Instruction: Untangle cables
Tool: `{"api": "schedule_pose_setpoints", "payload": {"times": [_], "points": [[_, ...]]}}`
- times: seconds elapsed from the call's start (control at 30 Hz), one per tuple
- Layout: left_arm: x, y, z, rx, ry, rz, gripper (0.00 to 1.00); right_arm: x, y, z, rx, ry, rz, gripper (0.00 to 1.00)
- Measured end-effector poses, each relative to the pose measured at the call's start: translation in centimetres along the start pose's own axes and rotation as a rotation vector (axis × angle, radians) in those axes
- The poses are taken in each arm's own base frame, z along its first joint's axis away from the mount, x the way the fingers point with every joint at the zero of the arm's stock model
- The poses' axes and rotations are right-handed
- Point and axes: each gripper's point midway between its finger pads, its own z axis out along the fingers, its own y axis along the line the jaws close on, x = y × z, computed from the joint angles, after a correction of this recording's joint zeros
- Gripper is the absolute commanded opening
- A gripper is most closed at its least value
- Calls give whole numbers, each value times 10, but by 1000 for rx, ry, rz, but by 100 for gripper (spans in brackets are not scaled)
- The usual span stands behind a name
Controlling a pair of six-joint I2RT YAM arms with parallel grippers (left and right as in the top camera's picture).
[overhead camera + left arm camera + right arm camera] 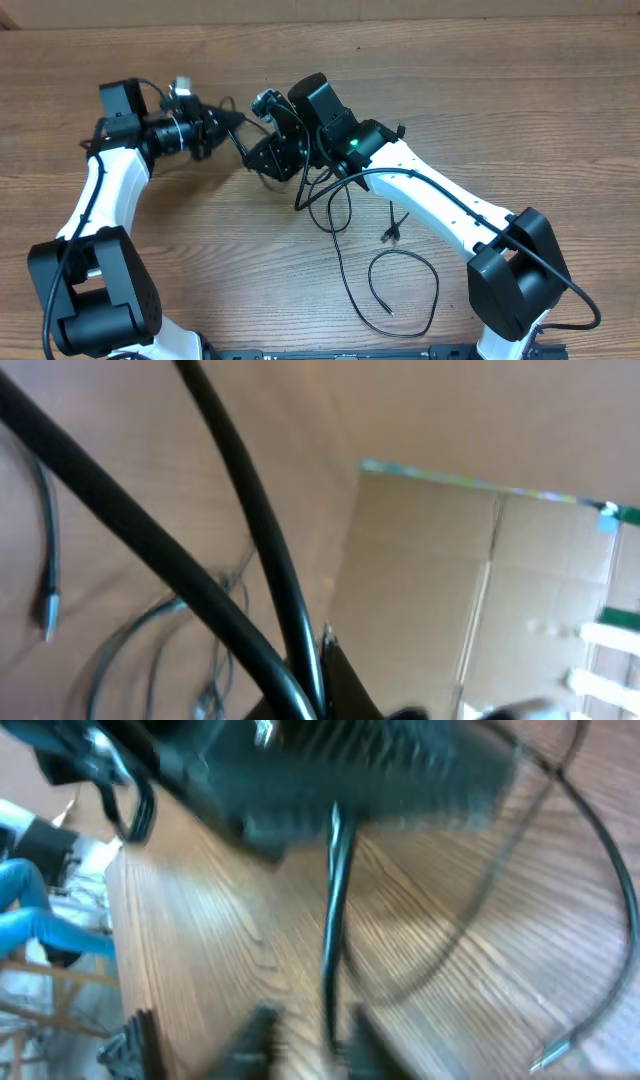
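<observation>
The table's far corner [68,95] lies bare, so my left gripper carries the cord pieces to the left in the overhead view, lowers them there and releases them next.
The cables [345,215] are thin black cords curling over the wooden table between the two arms, with a loose loop [405,292] near the front and a small plug [390,235] beside it. My left gripper [232,122] is shut on two cord strands [130,520] that converge at its dark fingertip [345,680]. One strand runs from there to my right gripper [262,160]. In the blurred right wrist view, that gripper [312,1040] stands open with a taut cord [335,890] passing between its fingers, close to the right one.
A cardboard box [470,580] stands beyond the table in the left wrist view. The table's edge [115,920] shows at the left of the right wrist view, with someone in blue trousers [30,925] past it. The left arm [330,760] fills the top of that view.
</observation>
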Motion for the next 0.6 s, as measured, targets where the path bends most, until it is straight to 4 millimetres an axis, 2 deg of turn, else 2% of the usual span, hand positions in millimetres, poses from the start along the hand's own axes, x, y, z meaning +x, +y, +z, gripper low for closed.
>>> {"api": "schedule_pose_setpoints", "payload": {"times": [0.13,0.23,0.33,0.43,0.53,0.6], "points": [[-34,-25,-12,60,-121,204,4,8,-6,0,32,28,22,100],[-53,-36,-25,65,-200,272,4,18,-11,-1,57,66,45,100],[-76,-52,-41,42,-295,339,9,30,-14,-2,76,110,73,100],[-104,-69,-64,-20,-424,420,12,43,-17,-4,95,160,105,100],[-133,-76,-90,-122,-575,483,15,55,-19,-7,108,204,132,100],[-150,-77,-110,-194,-677,520,10,61,-20,-8,116,226,146,100]]}}
